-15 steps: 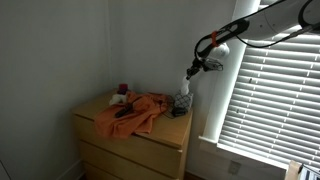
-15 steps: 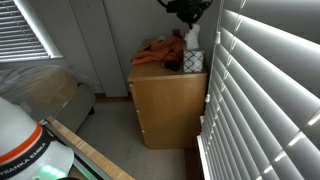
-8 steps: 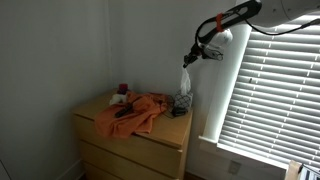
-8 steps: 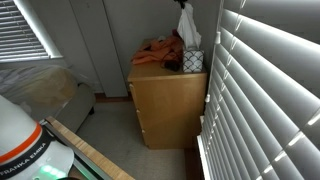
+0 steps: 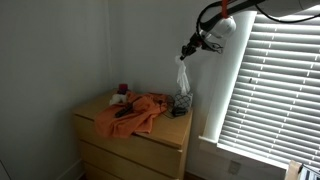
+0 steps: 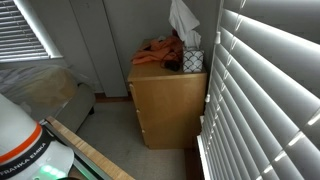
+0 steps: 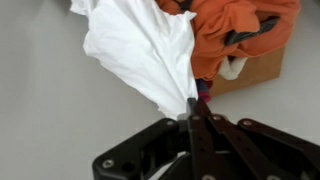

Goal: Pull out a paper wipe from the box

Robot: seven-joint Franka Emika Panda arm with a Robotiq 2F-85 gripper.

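Note:
My gripper will take the wipe away from the box and down toward the bare wood [image 6: 154, 70] beside the orange cloth, because that part of the wood is open for letting go of the wipe.
My gripper [image 5: 186, 50] is shut on the top of a white paper wipe [image 5: 183, 77] and holds it high above the wooden dresser [image 5: 140, 135]. The wipe hangs down from the jaws. It also shows in an exterior view [image 6: 182, 22] and spreads wide in the wrist view [image 7: 140, 45] from my shut fingertips [image 7: 192, 108]. The black-patterned white box [image 5: 182, 102] stands upright on the dresser's corner near the blinds, below the wipe; it also shows in an exterior view [image 6: 193, 61].
A large orange cloth [image 5: 132, 112] lies crumpled over the dresser top, with a small dark red object [image 5: 123, 89] behind it by the wall. Window blinds [image 5: 270, 90] hang right beside the dresser. A bed [image 6: 40, 95] stands across the floor.
My gripper has risen well above the box, drawing the wipe up with it. The wipe now hangs free of the box.

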